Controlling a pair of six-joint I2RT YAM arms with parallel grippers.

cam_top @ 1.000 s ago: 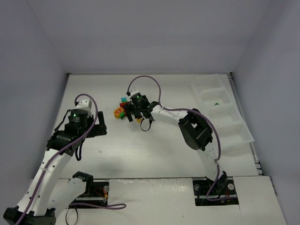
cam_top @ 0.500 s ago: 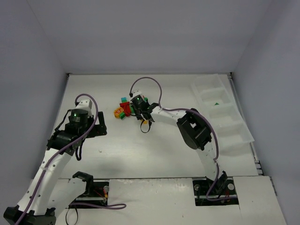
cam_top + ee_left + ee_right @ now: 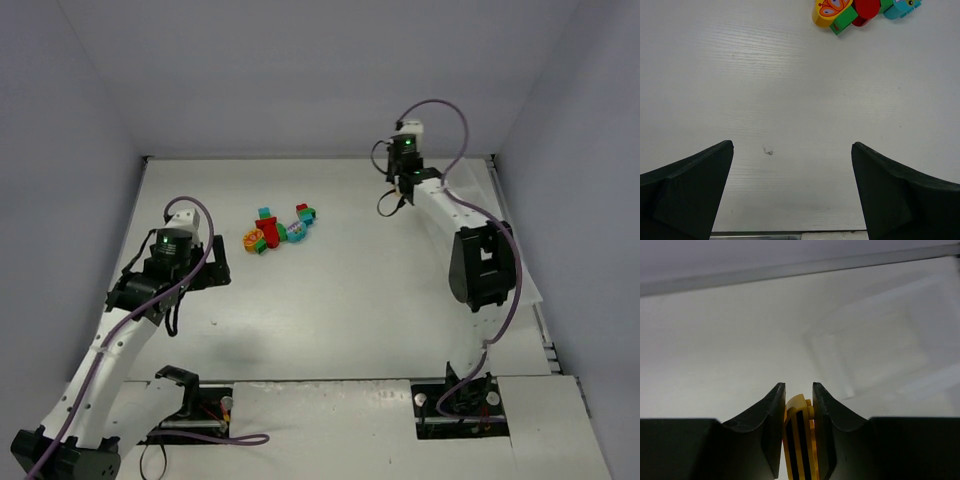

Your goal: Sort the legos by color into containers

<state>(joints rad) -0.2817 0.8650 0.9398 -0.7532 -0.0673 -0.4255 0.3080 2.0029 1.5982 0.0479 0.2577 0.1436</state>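
Note:
The yellow lego goes to the right in the top view next, over the tray's far section (image 3: 467, 181) (image 3: 881, 347), for my right gripper to release, since it still hangs outside the tray's side.
A small pile of legos (image 3: 276, 232) in red, green, teal and orange-yellow lies at the back middle of the table. The left wrist view catches its edge: an orange-yellow piece (image 3: 829, 11), a green one (image 3: 842, 23), a red one (image 3: 866, 7). My left gripper (image 3: 214, 264) hovers left of the pile, open and empty (image 3: 792, 150). My right gripper (image 3: 403, 172) is far back right, shut (image 3: 799, 390) on a yellow lego with black stripes (image 3: 801, 440). The translucent white containers tray (image 3: 875, 350) lies just ahead of it, to the right.
The tray (image 3: 475, 192) runs along the right wall, partly covered by my right arm (image 3: 480, 262). Grey walls close the back and both sides. A dark speck (image 3: 769, 151) marks the table under my left gripper.
My right gripper shut on the yellow lego at the pile, then swung away to the back right by the tray. The left arm barely moved.

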